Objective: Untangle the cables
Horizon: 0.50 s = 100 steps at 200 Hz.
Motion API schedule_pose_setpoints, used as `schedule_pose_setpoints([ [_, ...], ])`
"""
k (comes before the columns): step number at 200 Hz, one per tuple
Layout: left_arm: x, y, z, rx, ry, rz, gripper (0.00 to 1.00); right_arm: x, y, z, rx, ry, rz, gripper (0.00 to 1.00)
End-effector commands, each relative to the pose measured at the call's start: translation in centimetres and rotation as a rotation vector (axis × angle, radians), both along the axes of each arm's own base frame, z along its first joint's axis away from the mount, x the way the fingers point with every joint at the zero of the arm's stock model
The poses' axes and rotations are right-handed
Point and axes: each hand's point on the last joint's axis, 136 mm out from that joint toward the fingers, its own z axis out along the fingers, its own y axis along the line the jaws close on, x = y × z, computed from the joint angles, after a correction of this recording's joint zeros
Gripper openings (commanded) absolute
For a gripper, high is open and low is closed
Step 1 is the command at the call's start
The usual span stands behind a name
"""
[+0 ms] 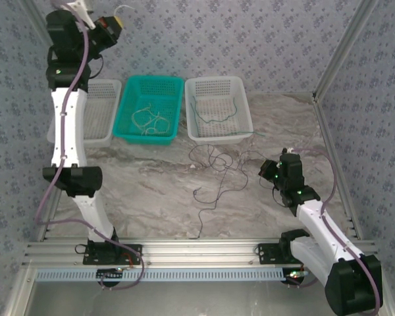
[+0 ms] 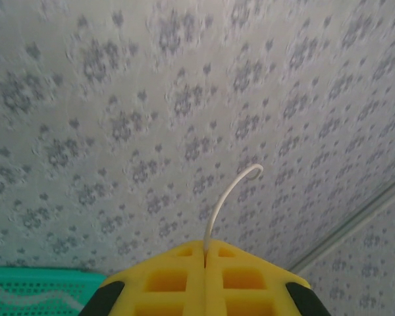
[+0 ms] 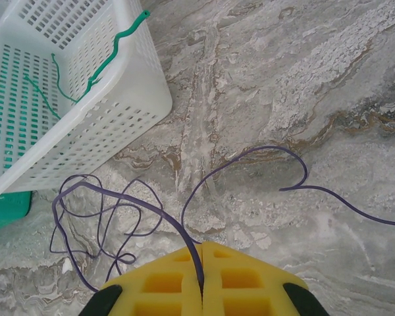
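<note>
The end of the white cable should be released over the teal basket next, because pale cables lie inside it. My left gripper needs to come down there from its high place by the back wall first.
My left gripper (image 2: 205, 246) is raised high near the back wall, shut on the end of a white cable (image 2: 225, 197) that curls up out of its yellow pads. The top view shows this gripper (image 1: 114, 26) above the baskets. More pale cables (image 1: 149, 120) lie in the teal basket (image 1: 133, 89). My right gripper (image 3: 201, 247) is low over the table, shut on a dark purple cable (image 3: 122, 197). That cable runs left into a loose tangle (image 1: 214, 164) on the marble, and another strand (image 3: 296, 187) loops off to the right. A green cable (image 3: 112, 56) lies in the white basket (image 3: 128, 99), one end hanging over the rim.
Three baskets stand in a row at the back: a white one (image 1: 104, 92) partly behind the left arm, the teal one, and a white one (image 1: 240, 89) on the right. A metal frame post (image 1: 339, 52) rises at the right, and a rail (image 1: 197, 250) edges the front.
</note>
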Motion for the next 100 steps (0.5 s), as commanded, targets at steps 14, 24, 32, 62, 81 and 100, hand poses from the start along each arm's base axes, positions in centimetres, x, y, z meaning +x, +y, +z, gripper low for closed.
schedule_pose_setpoints([
  [14,1.4,-0.9,-4.1,0.074,0.101,-0.018,0.0,-0.1,0.4,1.2,-0.002,-0.015,0.022,0.0],
  [24,2.0,-0.8,-5.9,0.111,0.142,0.012,0.0,-0.2,0.3,1.3,-0.003,-0.017,0.023,0.0],
  [32,2.4,-0.7,-7.2,0.141,0.169,0.031,0.0,-0.3,0.3,1.3,-0.002,-0.019,0.023,0.0],
  [62,3.9,-0.1,-14.5,0.196,0.317,0.088,0.0,-0.7,0.2,1.3,-0.003,-0.015,0.021,0.0],
  [81,4.2,0.2,-19.7,0.204,0.408,0.101,0.0,-0.8,0.2,1.5,0.0,-0.022,0.019,0.0],
  [100,3.8,-0.2,-23.3,0.203,0.456,0.094,0.0,-1.0,0.0,1.6,-0.004,-0.024,0.013,0.0],
])
